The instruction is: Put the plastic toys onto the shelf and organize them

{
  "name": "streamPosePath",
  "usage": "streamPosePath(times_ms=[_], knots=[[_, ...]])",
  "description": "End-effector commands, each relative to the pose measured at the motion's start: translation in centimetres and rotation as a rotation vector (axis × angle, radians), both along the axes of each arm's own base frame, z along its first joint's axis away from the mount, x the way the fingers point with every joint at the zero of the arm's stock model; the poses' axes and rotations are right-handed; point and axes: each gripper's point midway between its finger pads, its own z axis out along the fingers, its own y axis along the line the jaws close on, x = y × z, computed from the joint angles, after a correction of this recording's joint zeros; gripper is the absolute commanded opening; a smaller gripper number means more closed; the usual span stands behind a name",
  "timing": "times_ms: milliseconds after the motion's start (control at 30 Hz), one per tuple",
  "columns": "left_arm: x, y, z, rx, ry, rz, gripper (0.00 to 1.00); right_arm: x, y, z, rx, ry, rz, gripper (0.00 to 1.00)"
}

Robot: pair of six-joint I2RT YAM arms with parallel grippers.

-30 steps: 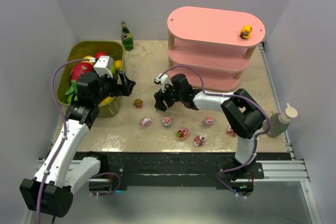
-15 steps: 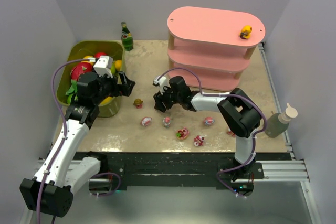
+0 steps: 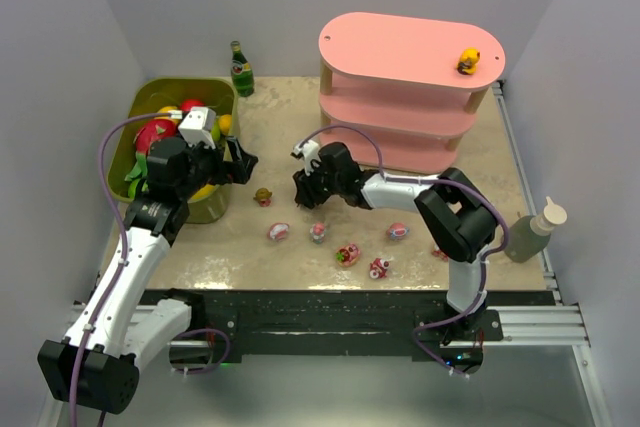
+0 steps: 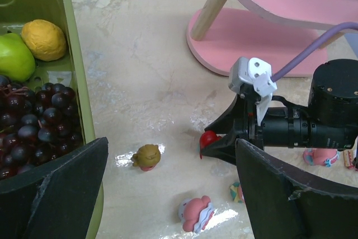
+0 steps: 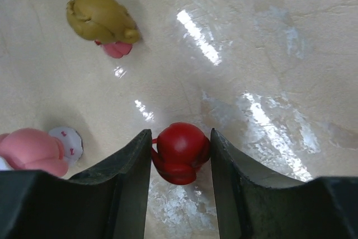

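Note:
The red toy should go beside the yellow toy (image 3: 467,60) next, so my right gripper will lift, carry the red toy outward and let go of it there, because the top board's bare middle (image 3: 413,53) is above and outward of it.
A small red toy (image 5: 182,150) lies on the table, and my right gripper (image 5: 180,135) is shut on it, one finger against each side. In the top view that gripper (image 3: 303,197) is low on the table, left of the pink shelf (image 3: 400,47), and covers the toy. A yellow toy (image 3: 467,60) stands on the shelf's top board. A brown-haired toy (image 3: 263,196) and a pink one (image 3: 279,232) lie close by, with several more (image 3: 348,254) along the front. My left gripper (image 3: 243,162) hangs open beside the bin, holding nothing.
An olive-green bin (image 3: 215,92) with grapes, apples and a lemon stands at the left. A green bottle (image 3: 241,69) stands behind it. A beige squeeze bottle (image 3: 535,230) stands at the table's right edge.
My right gripper has slid a little to the left and its jaws have closed in on the red toy. The left arm has not moved.

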Motion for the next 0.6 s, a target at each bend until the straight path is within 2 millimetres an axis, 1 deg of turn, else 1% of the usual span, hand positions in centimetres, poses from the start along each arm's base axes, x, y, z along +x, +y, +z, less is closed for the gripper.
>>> streamPosePath(times_ms=[0, 67, 100, 167, 200, 233, 267, 333, 400, 433, 467, 500, 533, 567], knots=[[0.5, 0.3, 0.9, 0.011, -0.036, 0.003, 0.99, 1.8, -0.1, 4.5, 0.007, -0.006, -0.130, 0.00], [0.5, 0.3, 0.9, 0.011, -0.036, 0.003, 1.00, 1.9, -0.9, 6.1, -0.011, 0.008, -0.185, 0.00], [0.5, 0.3, 0.9, 0.011, -0.036, 0.003, 1.00, 2.1, -1.3, 7.8, -0.002, -0.008, -0.207, 0.00], [0.5, 0.3, 1.0, 0.011, -0.037, 0.003, 1.00, 2.2, -2.4, 9.9, -0.020, -0.009, -0.273, 0.00], [0.5, 0.2, 0.9, 0.011, -0.034, 0.002, 0.99, 2.1, -2.8, 11.5, -0.008, -0.018, -0.294, 0.00], [0.5, 0.2, 1.0, 0.009, -0.035, 0.002, 0.99, 1.7, -3.3, 12.5, -0.023, 0.008, -0.313, 0.00], [0.5, 0.2, 1.0, 0.009, -0.035, 0.002, 0.99, 1.9, -4.0, 13.3, -0.035, 0.001, -0.353, 0.00], [0.5, 0.2, 0.9, 0.009, -0.034, 0.002, 0.99, 1.5, -4.9, 15.9, -0.035, 0.003, -0.395, 0.00], [0.6, 0.2, 0.9, 0.009, -0.034, 0.002, 1.00, 1.7, -5.9, 17.6, -0.034, -0.009, -0.447, 0.00], [0.6, 0.2, 0.9, 0.010, -0.032, 0.002, 1.00, 1.5, -6.3, 19.3, -0.027, -0.011, -0.466, 0.00], [0.5, 0.2, 0.8, 0.010, -0.031, 0.002, 1.00, 1.6, -7.0, 20.2, -0.035, -0.027, -0.497, 0.00], [0.5, 0.2, 1.0, 0.009, -0.035, 0.002, 1.00, 1.3, -7.7, 20.5, -0.057, -0.022, -0.515, 0.00], [0.6, 0.2, 1.0, 0.011, -0.034, 0.002, 1.00, 1.5, -8.1, 22.6, -0.030, -0.051, -0.535, 0.00], [0.5, 0.2, 1.0, 0.011, -0.036, 0.003, 1.00, 1.5, -8.6, 23.5, -0.030, -0.067, -0.554, 0.00]])
